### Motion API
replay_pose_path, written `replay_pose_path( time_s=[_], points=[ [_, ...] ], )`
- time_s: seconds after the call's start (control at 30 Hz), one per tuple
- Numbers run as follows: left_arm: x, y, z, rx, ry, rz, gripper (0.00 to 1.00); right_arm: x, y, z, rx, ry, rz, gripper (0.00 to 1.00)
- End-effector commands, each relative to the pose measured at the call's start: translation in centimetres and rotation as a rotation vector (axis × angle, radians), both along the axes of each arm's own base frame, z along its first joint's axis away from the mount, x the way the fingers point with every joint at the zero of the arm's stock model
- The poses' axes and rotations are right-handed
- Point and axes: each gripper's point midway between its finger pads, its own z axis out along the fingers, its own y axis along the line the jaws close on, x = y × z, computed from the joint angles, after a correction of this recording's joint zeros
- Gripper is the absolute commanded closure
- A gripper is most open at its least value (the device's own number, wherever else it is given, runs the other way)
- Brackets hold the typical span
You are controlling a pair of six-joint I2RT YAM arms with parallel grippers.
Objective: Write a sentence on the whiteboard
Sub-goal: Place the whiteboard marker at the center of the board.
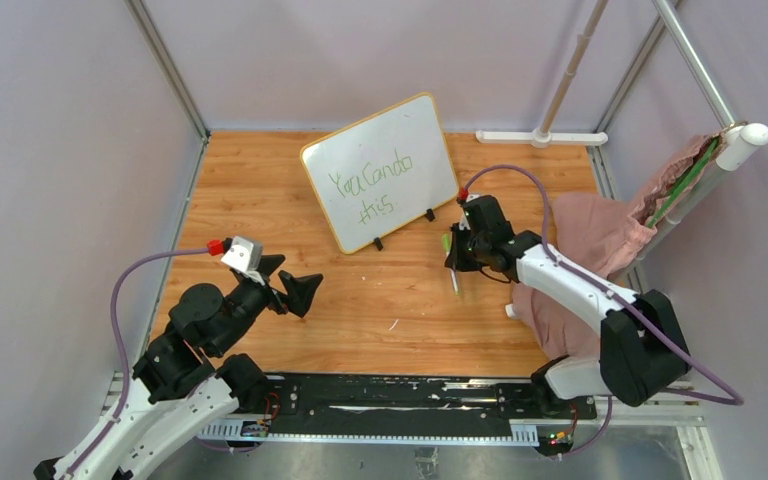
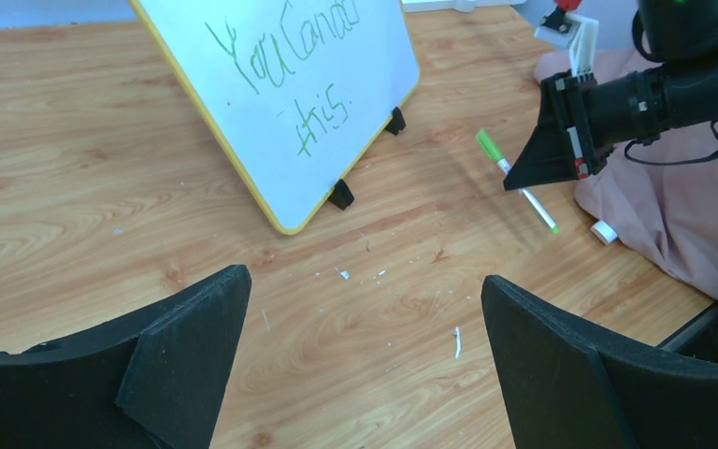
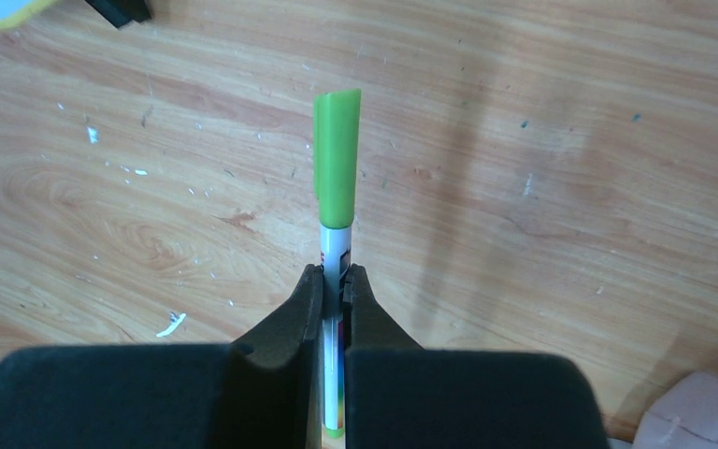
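The green sentence already stands on the whiteboard, so my right gripper should go down next and release the capped marker onto the bare wood below it.
The whiteboard stands tilted on two black clip feet at the back middle of the wooden table. The sentence is in green on it, in two lines, about "You Can do this"; it also shows in the left wrist view. My right gripper is shut on a white marker with a green cap, low over the table, right of the board's front. The marker also shows from above. My left gripper is open and empty above bare wood, in front of the board.
A pink cloth lies at the right, under my right arm. A small white cylinder lies by its edge. A white pole stand sits at the back right. Small white flecks dot the wood.
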Motion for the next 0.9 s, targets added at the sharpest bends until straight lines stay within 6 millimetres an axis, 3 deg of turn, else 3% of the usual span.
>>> replay_pose_path(
  time_s=[0.0, 0.47, 0.67, 0.87],
  points=[
    [0.0, 0.0, -0.1, 0.014, -0.014, -0.004, 0.00, 0.0, 0.6, -0.5, 0.008, 0.046, 0.060, 1.00],
    [0.2, 0.2, -0.4, 0.025, 0.001, 0.013, 0.01, 0.8, -2.4, -2.9, -0.056, 0.091, -0.042, 1.00],
    [0.3, 0.1, -0.6, 0.033, 0.004, 0.012, 0.01, 1.7, -2.8, -2.9, -0.084, 0.113, -0.056, 1.00],
    [0.4, 0.4, -0.7, 0.037, 0.010, 0.025, 0.01, 2.5, -2.2, -4.4, -0.082, 0.179, -0.075, 1.00]
  ],
)
